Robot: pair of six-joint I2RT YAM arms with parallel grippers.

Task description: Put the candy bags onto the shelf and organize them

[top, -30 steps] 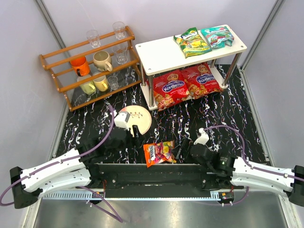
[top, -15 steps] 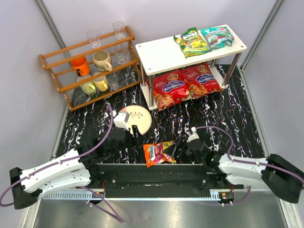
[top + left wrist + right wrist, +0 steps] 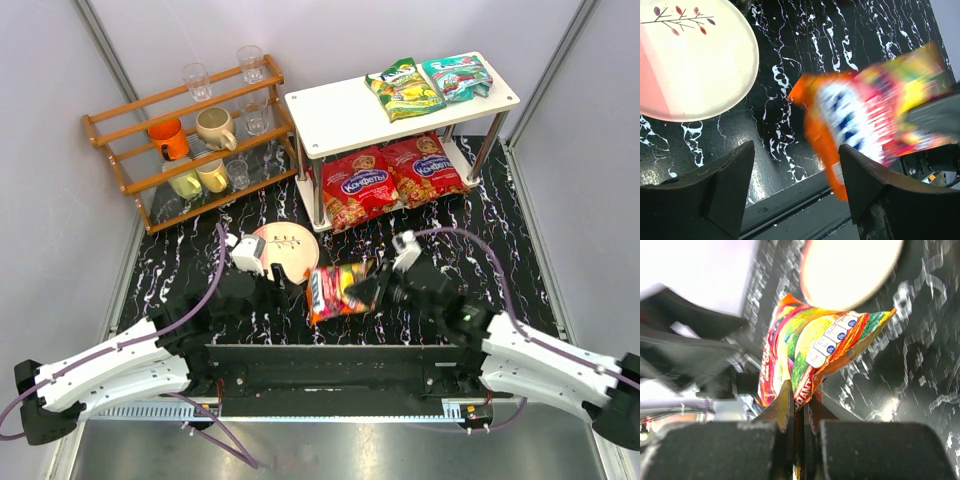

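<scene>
My right gripper holds the orange bag and will next bring it up and outward over the shelf top beside the yellow-green bag, because that part of the shelf top is bare. It will release the bag there.
A small orange candy bag (image 3: 338,292) hangs just above the black table, pinched at its right edge by my right gripper (image 3: 377,288), which is shut on it. In the right wrist view the orange bag (image 3: 815,347) sticks up from the closed fingertips (image 3: 799,402). My left gripper (image 3: 280,290) stands open beside the bag's left edge; the blurred orange bag (image 3: 865,115) lies beyond its fingers, with nothing between them. The white shelf (image 3: 330,105) carries a yellow-green bag (image 3: 404,88) and a teal bag (image 3: 456,75) on top, two red bags (image 3: 360,185) (image 3: 424,168) below.
A round cream plate (image 3: 292,250) (image 3: 690,60) lies on the table next to the left gripper. A wooden rack (image 3: 130,105) with cups and glasses stands at the back left. Grey walls close in both sides.
The right gripper swung left to the orange bag, shut on its right edge and lifted it up and away from the front edge. The left gripper shifted slightly left.
</scene>
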